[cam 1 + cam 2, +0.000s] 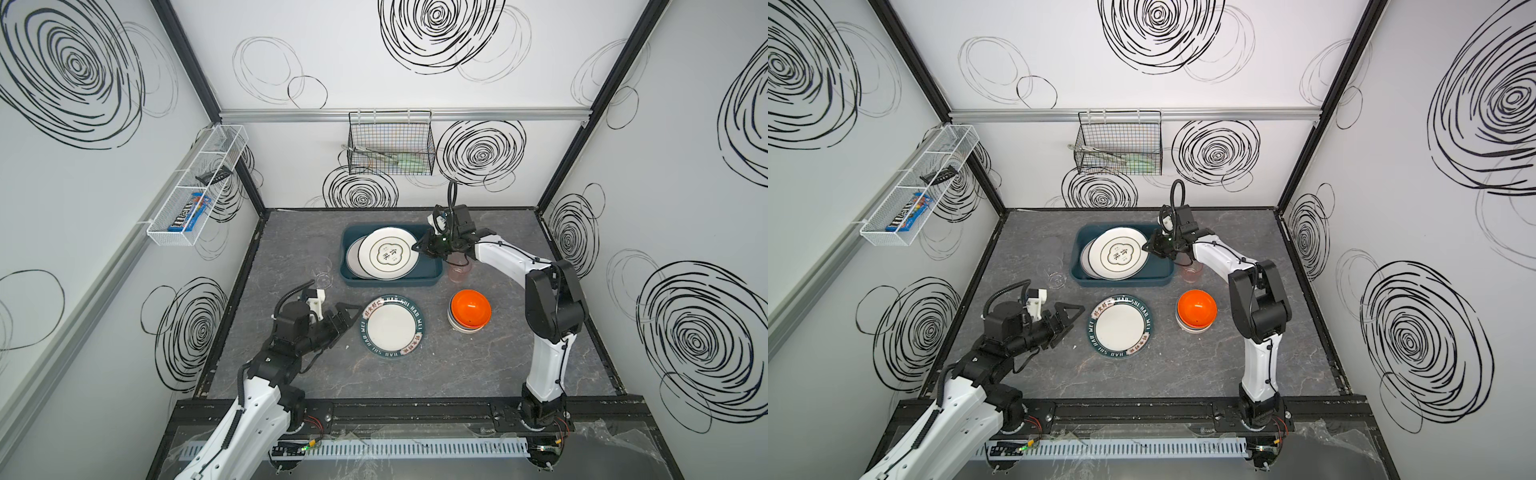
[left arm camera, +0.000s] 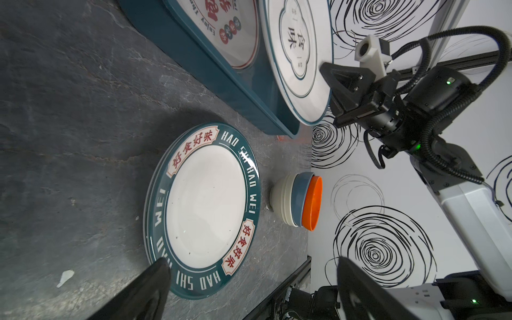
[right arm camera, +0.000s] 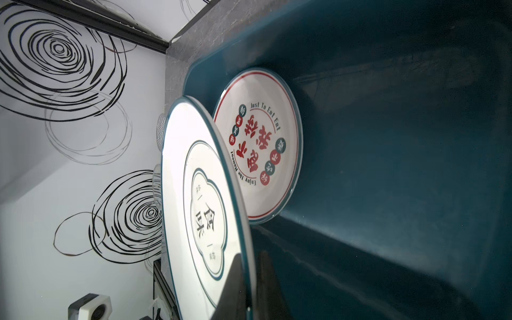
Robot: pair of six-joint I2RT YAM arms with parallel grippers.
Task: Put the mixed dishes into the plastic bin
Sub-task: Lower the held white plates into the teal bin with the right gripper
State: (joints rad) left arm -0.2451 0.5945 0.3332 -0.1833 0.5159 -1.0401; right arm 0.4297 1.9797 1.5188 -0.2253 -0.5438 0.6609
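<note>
My right gripper moves down into the teal bin [image 1: 432, 279] next, toward the red-character plate [image 1: 353, 261]. It releases the white plate there, because that plate still hangs tilted above.
The teal plastic bin [image 1: 432, 279] [image 1: 1165, 281] sits at the back of the table with a red-character plate [image 3: 257, 146] lying in it. My right gripper [image 1: 417, 246] [image 3: 250, 257] is shut on the rim of a white plate with black characters [image 1: 388, 252] [image 3: 194, 194], held tilted over the bin. My left gripper [image 1: 353, 318] [image 2: 253, 264] is open, empty, at the left edge of the green-rimmed plate [image 1: 392, 326] [image 2: 205, 202] lying on the table. Stacked bowls, orange on top [image 1: 469, 309], a pink tumbler [image 1: 459, 270] and a clear glass [image 1: 323, 272] stand on the table.
A black wire basket [image 1: 390, 143] hangs on the back wall. A white mesh tray [image 1: 195, 187] is fixed to the left wall. The arms' black base rail [image 1: 395, 409] runs along the table's front edge.
</note>
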